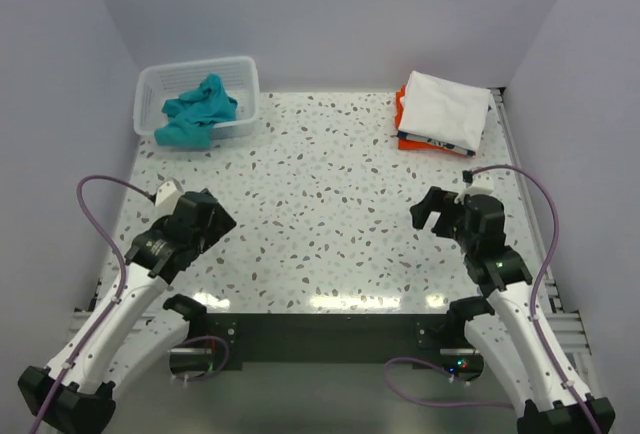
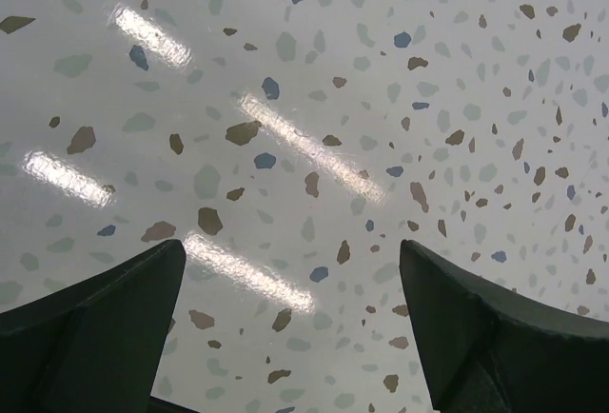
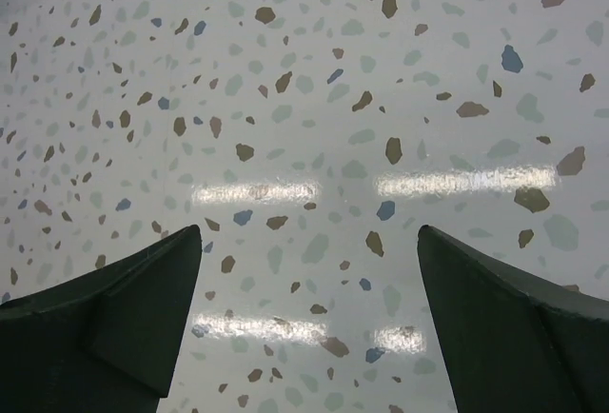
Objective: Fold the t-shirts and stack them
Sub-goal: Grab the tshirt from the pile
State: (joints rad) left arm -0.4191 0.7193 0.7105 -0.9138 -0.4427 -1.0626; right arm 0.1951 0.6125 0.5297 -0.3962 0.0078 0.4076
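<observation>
My left gripper moves outward over the basket's front rim next, then down onto the teal t-shirt's bunched fold (image 1: pixel 215 97), as the teal t-shirt lies crumpled in the basket.
A crumpled teal t-shirt (image 1: pixel 199 109) lies in the white slatted basket (image 1: pixel 245 82) at the far left, partly hanging over its front rim. A folded stack stands at the far right: a white t-shirt (image 1: pixel 446 107) on top, an orange one (image 1: pixel 401 119) and a dark-edged one (image 1: pixel 437 144) showing under it. My left gripper (image 1: pixel 218 219) is open and empty over the near left of the table (image 2: pixel 293 246). My right gripper (image 1: pixel 428 208) is open and empty over the near right (image 3: pixel 309 232). Both wrist views show only bare speckled tabletop between the fingers.
The speckled terrazzo table (image 1: pixel 320 194) is walled by grey panels at the back and both sides. A metal rail (image 1: pixel 520 154) runs along the right edge. Purple cables (image 1: pixel 95 194) loop beside both arms.
</observation>
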